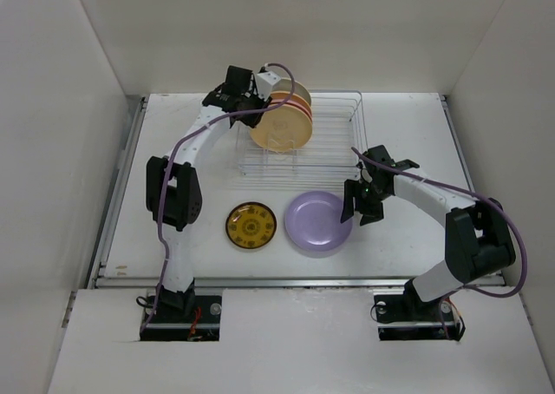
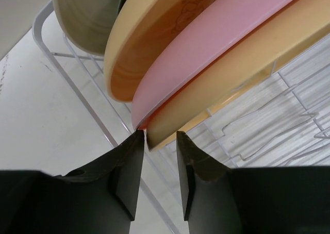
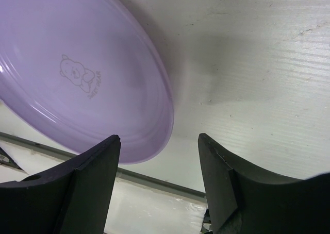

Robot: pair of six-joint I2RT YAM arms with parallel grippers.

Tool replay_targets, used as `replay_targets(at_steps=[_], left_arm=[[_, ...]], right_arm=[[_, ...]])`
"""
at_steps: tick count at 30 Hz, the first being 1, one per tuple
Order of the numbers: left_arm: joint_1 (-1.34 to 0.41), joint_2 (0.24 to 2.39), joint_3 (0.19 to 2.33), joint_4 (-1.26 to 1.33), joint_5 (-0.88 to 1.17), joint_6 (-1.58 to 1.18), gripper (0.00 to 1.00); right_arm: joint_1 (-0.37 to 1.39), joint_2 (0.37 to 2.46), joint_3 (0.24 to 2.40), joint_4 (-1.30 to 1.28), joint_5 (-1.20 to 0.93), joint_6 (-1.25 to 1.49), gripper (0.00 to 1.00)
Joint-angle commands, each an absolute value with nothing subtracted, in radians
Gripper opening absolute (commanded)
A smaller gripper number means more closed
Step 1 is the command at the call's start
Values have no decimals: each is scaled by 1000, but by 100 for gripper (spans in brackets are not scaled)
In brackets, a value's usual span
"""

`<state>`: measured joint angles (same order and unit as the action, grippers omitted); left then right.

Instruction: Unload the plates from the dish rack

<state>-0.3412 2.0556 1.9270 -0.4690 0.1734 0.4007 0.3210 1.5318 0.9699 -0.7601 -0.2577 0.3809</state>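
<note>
The left gripper eases a little farther onto the tan-yellow plate's rim next and closes its fingers, since that rim already sits between the open fingers.
The silver wire dish rack (image 1: 334,138) stands at the back of the table with several plates (image 1: 282,127) upright at its left end. In the left wrist view these are a grey-green plate (image 2: 87,17), a tan-yellow plate (image 2: 149,33), a pink plate (image 2: 216,38) and another tan-yellow plate (image 2: 237,64). My left gripper (image 2: 161,136) is open, its fingertips on either side of that last plate's lower rim, with a gap on the right side. A lavender plate (image 1: 316,225) and a small mustard-yellow patterned plate (image 1: 251,225) lie flat on the table. My right gripper (image 1: 360,207) hangs open and empty over the lavender plate's (image 3: 77,74) right edge.
White walls enclose the table on the left, back and right. The rack's right part (image 1: 342,116) holds only bare wire prongs. A metal rail (image 1: 295,281) runs along the table's near edge, just below the two flat plates.
</note>
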Motion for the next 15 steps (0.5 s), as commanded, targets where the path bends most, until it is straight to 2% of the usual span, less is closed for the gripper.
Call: replay_targets(at_steps=[1, 7, 10, 13, 15], left_arm=[[-344, 2057, 1963, -462, 141, 390, 29], [-344, 2086, 1983, -453, 123, 390, 31], [-334, 2095, 1983, -463, 132, 381, 21], [-334, 2095, 1983, -489, 158, 371, 4], [-334, 2085, 1973, -489, 158, 371, 0]], right_arm=[[316, 1506, 1002, -770, -245, 373, 68], [316, 1506, 993, -770, -245, 373, 68], [316, 1497, 992, -770, -245, 373, 68], [316, 1497, 992, -770, -236, 373, 68], [316, 1497, 992, -770, -236, 373, 68]])
